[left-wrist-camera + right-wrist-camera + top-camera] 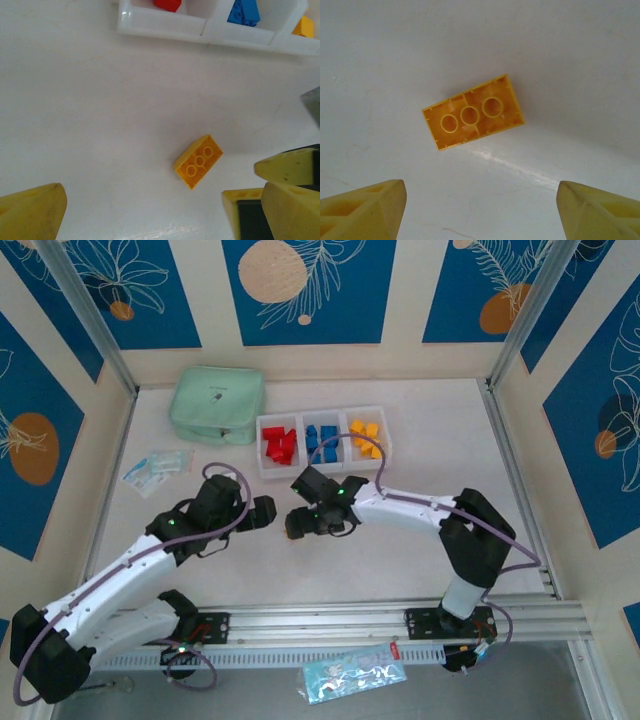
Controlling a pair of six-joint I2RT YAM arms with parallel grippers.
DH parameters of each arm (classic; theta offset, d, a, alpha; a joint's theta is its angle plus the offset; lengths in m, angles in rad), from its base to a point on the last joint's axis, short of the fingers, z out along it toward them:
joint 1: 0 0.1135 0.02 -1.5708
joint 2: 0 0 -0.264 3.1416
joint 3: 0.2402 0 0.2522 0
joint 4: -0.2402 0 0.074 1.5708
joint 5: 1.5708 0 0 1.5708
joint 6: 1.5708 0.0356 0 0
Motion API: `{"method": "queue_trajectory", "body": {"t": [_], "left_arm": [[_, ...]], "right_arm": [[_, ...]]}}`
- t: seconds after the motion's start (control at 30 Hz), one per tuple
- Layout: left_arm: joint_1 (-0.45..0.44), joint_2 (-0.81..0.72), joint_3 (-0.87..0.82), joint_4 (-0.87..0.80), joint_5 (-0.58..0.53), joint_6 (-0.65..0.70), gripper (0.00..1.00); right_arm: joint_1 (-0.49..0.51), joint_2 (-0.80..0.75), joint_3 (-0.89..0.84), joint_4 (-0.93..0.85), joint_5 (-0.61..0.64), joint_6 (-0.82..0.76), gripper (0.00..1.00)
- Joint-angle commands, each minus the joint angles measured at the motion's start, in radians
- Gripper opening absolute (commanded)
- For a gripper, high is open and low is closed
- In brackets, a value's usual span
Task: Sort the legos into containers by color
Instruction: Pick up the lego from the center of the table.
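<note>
The yellow-orange lego lies lengthwise across the gap between my right gripper's open fingers, so my right gripper should next turn and move down over the lego's long sides.
A yellow-orange lego (473,112) lies upside down on the white table, its hollow underside up, and it appears again in the left wrist view (198,161). My right gripper (480,215) is open just short of it, with nothing between its fingers. My left gripper (140,220) is wide open, and the brick lies beyond its tips. Both grippers meet mid-table, left (265,512) and right (300,523). The containers (322,468) stand in a row behind them, holding red legos (280,445), blue legos (322,438) and yellow legos (366,432).
A mint-green pouch (217,405) lies left of the bins. A small plastic packet (157,468) sits at the left, and another packet (353,676) lies beyond the metal rail (400,625) at the front. The right gripper's fingers (290,167) reach into the left wrist view.
</note>
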Motion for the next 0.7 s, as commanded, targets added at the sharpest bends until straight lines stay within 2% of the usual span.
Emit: {"method": "queue_trajectory", "body": {"t": [0.0,0.5,0.67], "left_arm": [[0.01,-0.019,-0.019,-0.024,-0.031,-0.021,0.99],[0.023,-0.104,-0.025,-0.087,-0.099,-0.017,0.99],[0.029,-0.126,-0.034,-0.098,-0.115,-0.019,0.99]], "right_arm": [[0.024,0.056,0.023,0.037,-0.022,0.046,0.8],[0.02,0.309,0.243,0.04,0.072,-0.022,0.79],[0.031,0.359,0.299,-0.001,0.106,-0.046,0.7]]}}
